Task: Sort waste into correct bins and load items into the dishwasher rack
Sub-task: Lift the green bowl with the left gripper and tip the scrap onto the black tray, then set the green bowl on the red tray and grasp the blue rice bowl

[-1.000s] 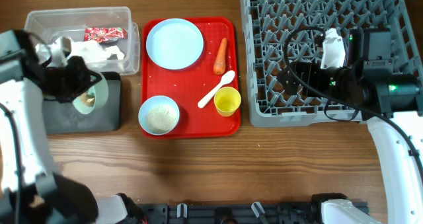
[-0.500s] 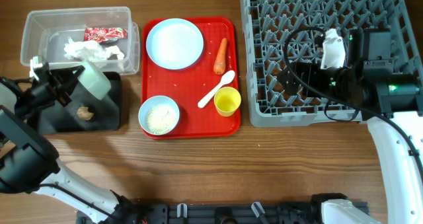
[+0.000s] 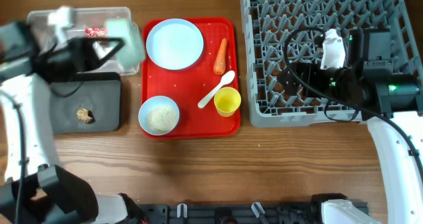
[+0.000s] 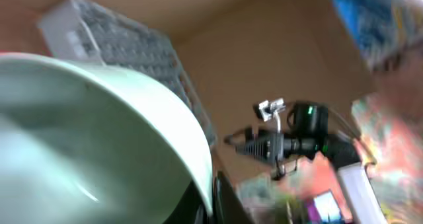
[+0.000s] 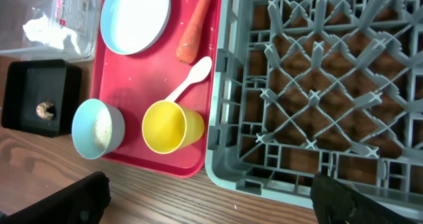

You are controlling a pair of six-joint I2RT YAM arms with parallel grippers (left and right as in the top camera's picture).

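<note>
The red tray is bare between plate and spoon. My left gripper needs to swing to the right in the overhead view, lower the bowl there and then release it.
My left gripper is shut on a pale blue-green bowl, tilted and blurred, above the right end of the clear tub. The bowl fills the left half of the left wrist view. The brown food lump lies in the black tray. The red wrapper and the tissue lie in the tub. A second bowl with rice, the plate, carrot, spoon and yellow cup sit on the red serving tray. My right gripper is open and empty above the grey rack.
The red serving tray lies between the bins and the rack. Bare wooden table runs along the front. The right arm's cables loop over the rack's middle and right part.
My left arm has swung up and to the right from over the black tray, carrying the bowl. The brown lump has dropped from the bowl into the black tray. The right arm has not moved.
</note>
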